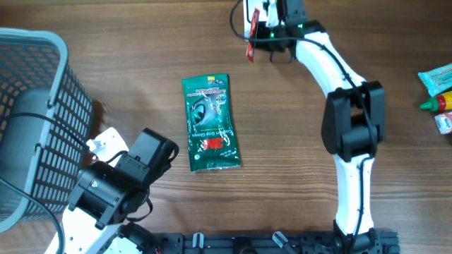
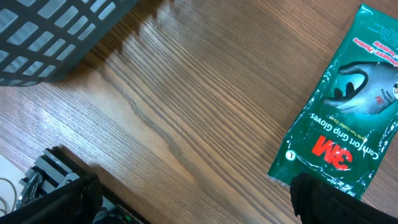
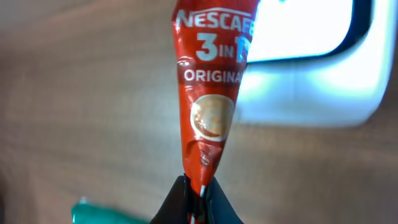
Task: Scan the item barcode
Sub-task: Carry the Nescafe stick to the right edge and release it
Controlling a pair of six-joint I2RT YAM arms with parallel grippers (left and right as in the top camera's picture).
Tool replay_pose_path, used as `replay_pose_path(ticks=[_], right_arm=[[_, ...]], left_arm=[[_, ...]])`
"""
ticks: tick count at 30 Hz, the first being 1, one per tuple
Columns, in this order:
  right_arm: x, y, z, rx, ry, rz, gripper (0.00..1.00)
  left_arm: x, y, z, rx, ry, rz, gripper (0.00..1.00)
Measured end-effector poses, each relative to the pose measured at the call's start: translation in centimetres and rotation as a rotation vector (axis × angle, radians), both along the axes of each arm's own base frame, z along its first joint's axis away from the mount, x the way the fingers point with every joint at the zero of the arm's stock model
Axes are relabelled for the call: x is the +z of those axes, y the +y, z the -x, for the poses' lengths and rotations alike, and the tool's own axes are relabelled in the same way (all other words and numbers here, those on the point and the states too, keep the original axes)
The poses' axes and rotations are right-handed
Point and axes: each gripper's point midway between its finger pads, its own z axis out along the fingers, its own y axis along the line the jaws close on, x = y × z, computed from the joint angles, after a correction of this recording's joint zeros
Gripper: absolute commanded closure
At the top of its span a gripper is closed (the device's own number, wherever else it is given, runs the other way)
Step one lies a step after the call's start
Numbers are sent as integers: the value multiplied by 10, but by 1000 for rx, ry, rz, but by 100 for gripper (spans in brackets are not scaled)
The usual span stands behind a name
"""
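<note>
The right gripper moves across and down next to release the sachet (image 1: 250, 48) beside the teal tube, which lies to the gripper's right in the overhead view.
A red Nescafé 3-in-1 sachet (image 3: 211, 93) stands upright in my right gripper (image 3: 199, 193), which is shut on its lower end. In the overhead view the sachet (image 1: 250, 48) hangs at the table's far edge beside the white scanner (image 1: 251, 15), with the right gripper (image 1: 267, 37) just next to it. The scanner (image 3: 311, 68) shows as a blurred white body behind the sachet. My left gripper (image 2: 196, 208) is open high over the bare wood, one fingertip (image 2: 336, 199) at the near corner of a green 3M gloves pack (image 2: 348, 118). That pack (image 1: 210, 123) lies flat mid-table.
A grey mesh basket (image 1: 35, 106) stands at the left edge, close to the left arm. A teal tube (image 1: 438, 76) and a small green-and-red bottle (image 1: 438, 103) lie at the right edge. A white object (image 1: 106, 141) sits by the left arm.
</note>
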Motion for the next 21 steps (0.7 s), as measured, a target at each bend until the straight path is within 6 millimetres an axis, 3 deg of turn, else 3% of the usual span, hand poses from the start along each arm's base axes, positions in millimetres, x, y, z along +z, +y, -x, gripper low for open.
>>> replay_pose_path(ticks=[2, 6, 10, 13, 15, 18, 20, 21], right_arm=[[8, 0, -14, -19, -35, -14, 95], [15, 1, -22, -46, -57, -30, 95], [14, -2, -21, -54, -48, -24, 95], [3, -16, -13, -74, 16, 4, 95], [-10, -39, -3, -112, 99, 41, 95], [-28, -103, 15, -230, 240, 124, 96], [-38, -165, 33, -344, 351, 194, 95], [-41, -216, 45, -440, 409, 238, 95]], left_arm=[[0, 0, 0, 0, 0, 0, 0], [0, 0, 0, 0, 0, 0, 0], [0, 0, 0, 0, 0, 0, 0], [0, 0, 0, 0, 0, 0, 0], [0, 0, 0, 0, 0, 0, 0], [0, 0, 0, 0, 0, 0, 0], [0, 0, 0, 0, 0, 0, 0], [0, 0, 0, 0, 0, 0, 0]])
